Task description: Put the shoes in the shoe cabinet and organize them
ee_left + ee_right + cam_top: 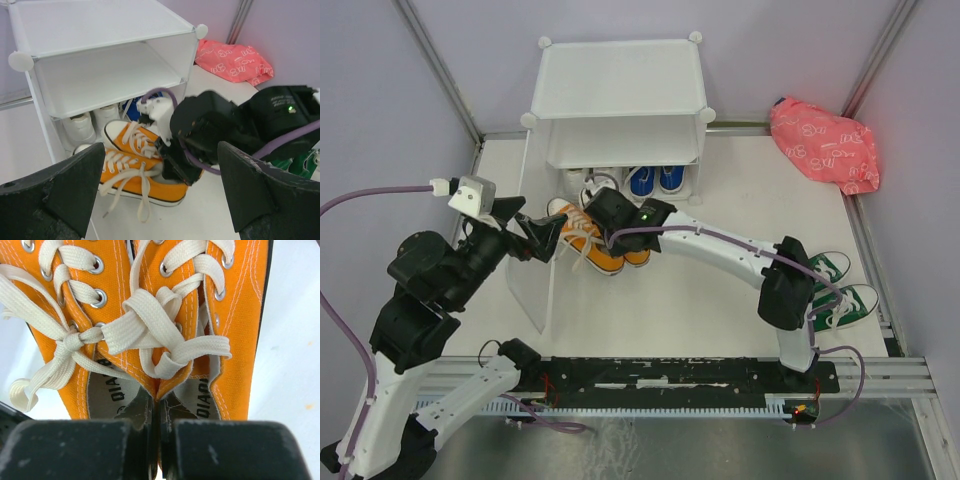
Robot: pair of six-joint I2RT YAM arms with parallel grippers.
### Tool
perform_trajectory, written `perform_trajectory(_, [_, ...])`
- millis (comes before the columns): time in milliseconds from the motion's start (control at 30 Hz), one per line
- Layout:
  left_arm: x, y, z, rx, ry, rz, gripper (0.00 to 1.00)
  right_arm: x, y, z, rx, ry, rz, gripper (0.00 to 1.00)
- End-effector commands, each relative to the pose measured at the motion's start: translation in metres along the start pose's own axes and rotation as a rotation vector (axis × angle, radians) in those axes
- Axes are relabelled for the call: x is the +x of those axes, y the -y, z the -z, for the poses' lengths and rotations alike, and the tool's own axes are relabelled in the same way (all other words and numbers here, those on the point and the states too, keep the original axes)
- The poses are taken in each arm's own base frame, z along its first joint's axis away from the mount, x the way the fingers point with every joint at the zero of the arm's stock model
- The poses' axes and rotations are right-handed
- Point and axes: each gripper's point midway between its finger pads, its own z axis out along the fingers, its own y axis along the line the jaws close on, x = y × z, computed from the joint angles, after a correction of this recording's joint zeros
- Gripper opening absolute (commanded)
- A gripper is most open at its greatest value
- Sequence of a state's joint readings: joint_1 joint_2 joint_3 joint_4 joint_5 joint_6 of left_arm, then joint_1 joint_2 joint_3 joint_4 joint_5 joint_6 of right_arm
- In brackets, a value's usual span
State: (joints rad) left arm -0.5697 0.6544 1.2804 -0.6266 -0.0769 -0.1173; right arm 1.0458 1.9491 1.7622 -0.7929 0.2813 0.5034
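Observation:
The right gripper carries the orange pair up and outward onto the cabinet's upper shelf (615, 143) next and releases it there. White and blue shoes fill the cabinet's lower section.
My right gripper (607, 236) is shut on the pair of orange shoes (592, 248), pinching their two inner walls together at the heel openings (165, 315); its jaws (155, 412) are closed. The pair is held up in the air in front of the shoe cabinet (620, 80), above the floor; how far above it I cannot tell. The cabinet's lower compartment holds white shoes (595, 186) and blue shoes (655, 180). My left gripper (536, 238) is open and empty just left of the orange pair (132, 167), looking at the cabinet (100, 30). Green shoes (840, 290) lie at the right.
The cabinet's translucent front panel (535, 295) stands open toward the near side, under my left gripper. A pink patterned bag (825, 145) lies at the back right and also shows in the left wrist view (232, 60). The upper shelf (107, 75) holds nothing.

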Motion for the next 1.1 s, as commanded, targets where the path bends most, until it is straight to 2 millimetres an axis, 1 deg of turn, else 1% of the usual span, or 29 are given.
perform_trajectory(0, [-0.021,0.001,0.005,0.011,0.056,-0.043,0.99,-0.109,0.021,0.069,-0.023,0.300,-0.085,0.02])
perform_trajectory(167, [-0.025,0.004,0.003,0.024,0.058,-0.047,0.99,-0.153,0.042,0.065,-0.008,0.372,-0.134,0.02])
perform_trajectory(333, [-0.027,0.004,0.003,0.025,0.062,-0.048,0.99,-0.195,0.067,0.048,0.001,0.428,-0.210,0.02])
perform_trajectory(367, [-0.027,0.004,0.004,0.026,0.061,-0.047,0.99,-0.200,0.071,0.039,0.007,0.432,-0.218,0.02])
perform_trajectory(400, [-0.026,0.004,0.004,0.025,0.061,-0.046,0.99,-0.208,0.075,0.036,0.011,0.446,-0.229,0.02])
perform_trajectory(433, [-0.026,0.004,0.004,0.025,0.060,-0.046,0.99,-0.217,0.079,0.036,0.012,0.471,-0.240,0.02])
perform_trajectory(533, [-0.024,0.004,0.004,0.024,0.055,-0.045,0.99,-0.236,0.087,0.028,0.012,0.525,-0.269,0.02])
perform_trajectory(567, [-0.024,0.004,0.003,0.025,0.054,-0.045,0.99,-0.239,0.088,0.026,0.011,0.537,-0.274,0.02])
perform_trajectory(700, [-0.022,0.005,0.002,0.029,0.047,-0.045,0.99,-0.266,0.093,0.032,0.001,0.649,-0.320,0.02])
perform_trajectory(767, [-0.021,0.004,0.002,0.028,0.045,-0.045,0.99,-0.276,0.094,0.037,-0.002,0.687,-0.339,0.02])
perform_trajectory(900, [-0.020,0.003,0.003,0.019,0.040,-0.047,0.99,-0.287,0.097,0.035,-0.001,0.724,-0.373,0.02])
perform_trajectory(1000, [-0.017,0.002,0.003,0.014,0.034,-0.048,0.99,-0.289,0.105,0.024,0.027,0.739,-0.402,0.02])
perform_trajectory(1067, [-0.016,0.001,0.003,0.012,0.031,-0.048,0.99,-0.289,0.108,0.015,0.039,0.742,-0.420,0.08])
